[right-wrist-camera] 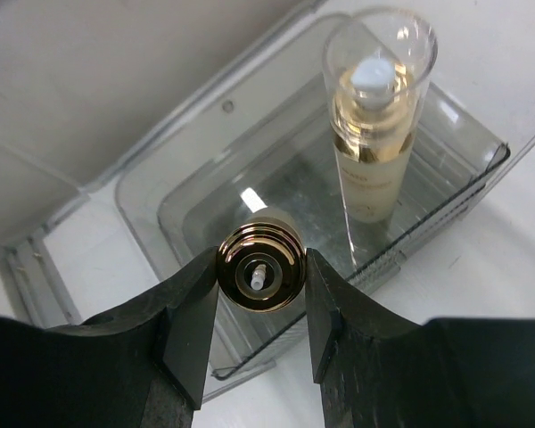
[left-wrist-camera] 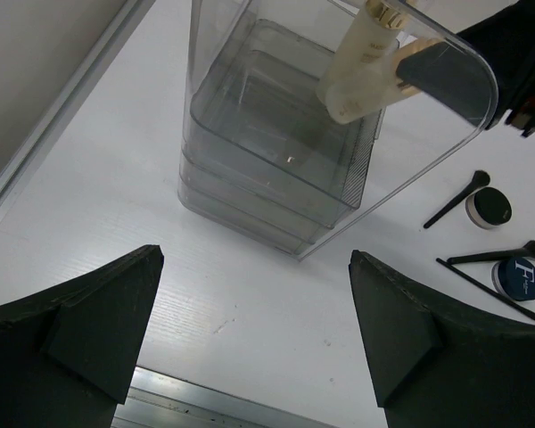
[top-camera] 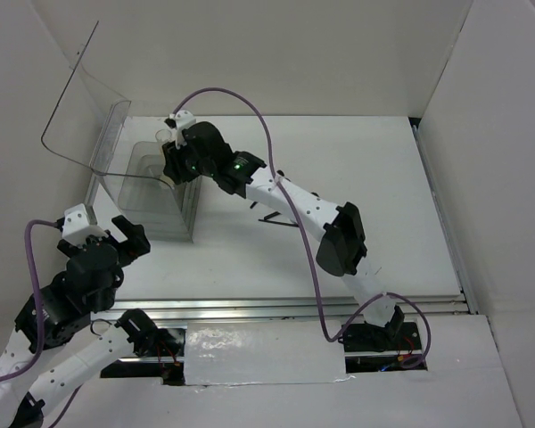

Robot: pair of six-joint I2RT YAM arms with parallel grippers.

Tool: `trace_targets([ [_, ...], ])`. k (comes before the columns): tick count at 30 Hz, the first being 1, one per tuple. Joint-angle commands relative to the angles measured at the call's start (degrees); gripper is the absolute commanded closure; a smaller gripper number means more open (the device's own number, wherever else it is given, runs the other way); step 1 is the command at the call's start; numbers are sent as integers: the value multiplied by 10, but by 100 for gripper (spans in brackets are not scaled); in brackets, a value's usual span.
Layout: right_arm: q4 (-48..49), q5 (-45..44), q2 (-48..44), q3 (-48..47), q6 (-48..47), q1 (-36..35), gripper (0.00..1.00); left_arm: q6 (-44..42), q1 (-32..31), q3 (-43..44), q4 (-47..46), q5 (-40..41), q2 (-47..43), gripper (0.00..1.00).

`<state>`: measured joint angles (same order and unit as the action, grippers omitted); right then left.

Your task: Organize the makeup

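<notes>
The spot on the near side of the tall pale-yellow bottle (right-wrist-camera: 373,143) is empty, so the right gripper should lower the gold-capped bottle into the clear box (top-camera: 152,192) there.
My right gripper (right-wrist-camera: 260,260) is shut on a gold-capped bottle (right-wrist-camera: 260,272) and holds it tilted over the open clear box (right-wrist-camera: 187,192). A tall pale-yellow bottle (right-wrist-camera: 373,143) with a clear cap stands inside the box at its far side. In the top view the right gripper (top-camera: 174,168) is over the box (top-camera: 152,192). My left gripper (left-wrist-camera: 256,259) is open and empty above the table in front of the box (left-wrist-camera: 267,187). A black compact (left-wrist-camera: 490,207), a dark blue compact (left-wrist-camera: 520,276) and thin black brushes (left-wrist-camera: 456,199) lie on the table right of the box.
The box's clear lid (top-camera: 80,107) stands open, leaning up and back to the left. White walls close in the table on three sides. A metal rail (top-camera: 294,308) runs along the near edge. The right arm (top-camera: 312,214) crosses the middle of the table.
</notes>
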<state>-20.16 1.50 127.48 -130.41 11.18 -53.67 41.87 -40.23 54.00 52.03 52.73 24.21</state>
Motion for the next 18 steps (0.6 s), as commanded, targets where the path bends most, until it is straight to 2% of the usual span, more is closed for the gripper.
trace_targets([
  [1,-9,-14,8,-30,-21,-6,100,-14,3,0,-25,1,-6,1],
  [12,-25,-43,40,-36,-44,-23,98,-13,5,-1,-26,-2,-5,1],
  [18,-22,-59,54,-37,-56,-25,89,-15,13,-2,-28,-2,-7,1],
])
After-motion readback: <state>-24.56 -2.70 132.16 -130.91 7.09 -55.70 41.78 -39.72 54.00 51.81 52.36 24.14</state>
